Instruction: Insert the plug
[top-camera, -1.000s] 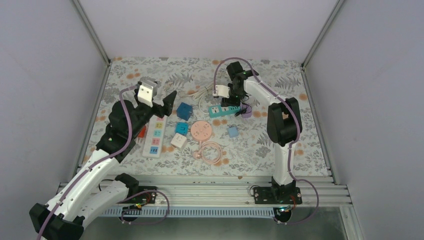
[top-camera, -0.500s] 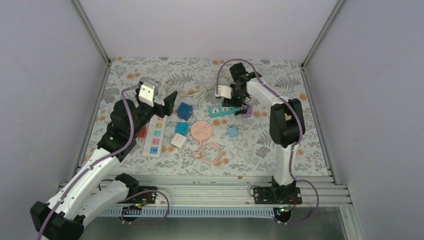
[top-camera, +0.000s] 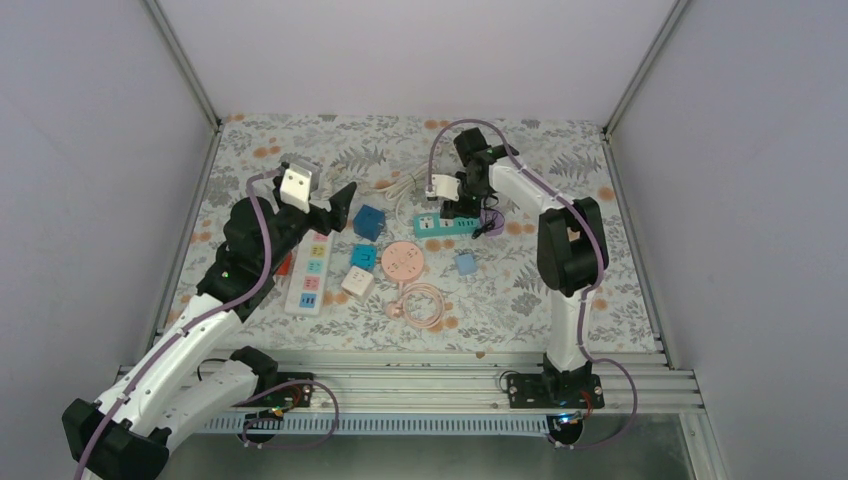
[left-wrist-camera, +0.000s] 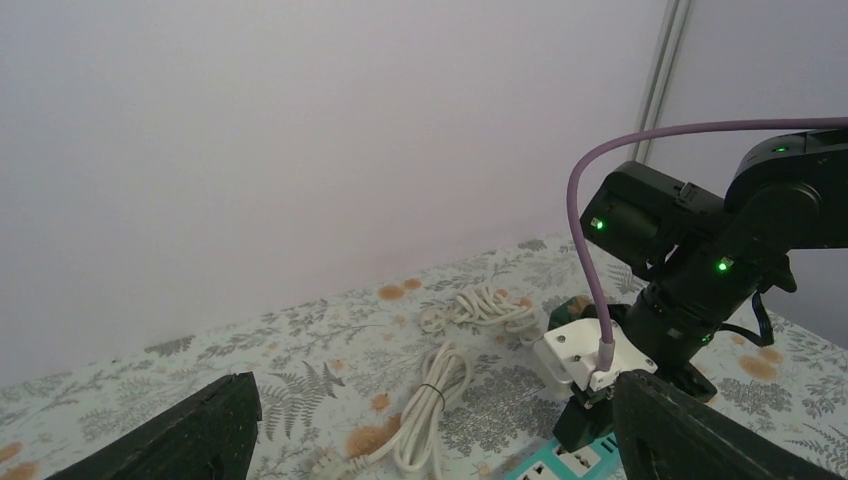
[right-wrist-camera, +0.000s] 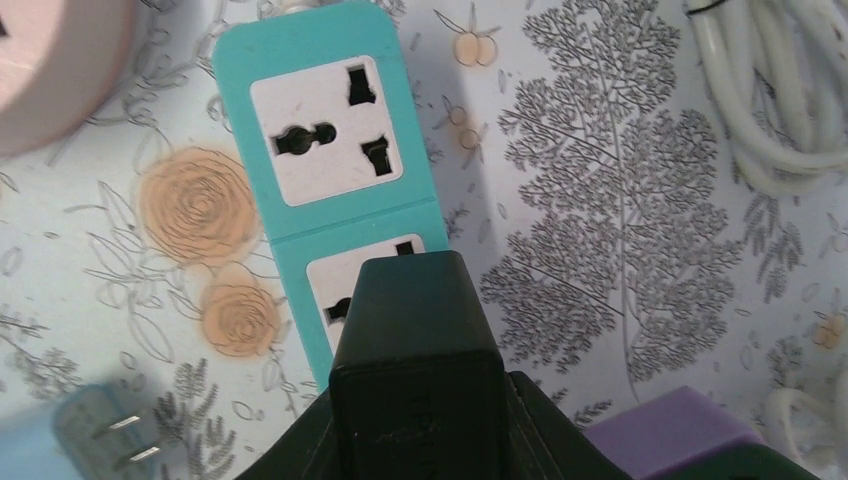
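Observation:
The right gripper presses down on the teal power strip's second socket (right-wrist-camera: 352, 272) next. Then it releases the plug, since the socket lies below and the plug's body partly covers it.
My right gripper (right-wrist-camera: 415, 425) is shut on a black plug (right-wrist-camera: 415, 340). The plug stands over the second socket of the teal power strip (right-wrist-camera: 232, 120), and its prongs are hidden beneath its body. The strip's end socket is uncovered. From above, the right gripper (top-camera: 463, 207) points down at the teal strip (top-camera: 437, 227) near the mat's back middle. My left gripper (top-camera: 340, 206) hangs open and empty above the left of the mat. The left wrist view looks between its fingers (left-wrist-camera: 205, 430) at the black plug (left-wrist-camera: 590, 425).
A white power strip (top-camera: 311, 272) lies at left. Near it are a blue cube (top-camera: 369, 221), a pink round socket (top-camera: 402, 260), small adapters (top-camera: 357, 281) and a coiled pink cable (top-camera: 425, 303). White cable bundles (top-camera: 405, 190) lie behind the teal strip. A purple adapter (right-wrist-camera: 670, 430) sits beside the plug.
The right wrist has shifted slightly left and lower over the teal strip with the plug still held. The left arm has barely moved.

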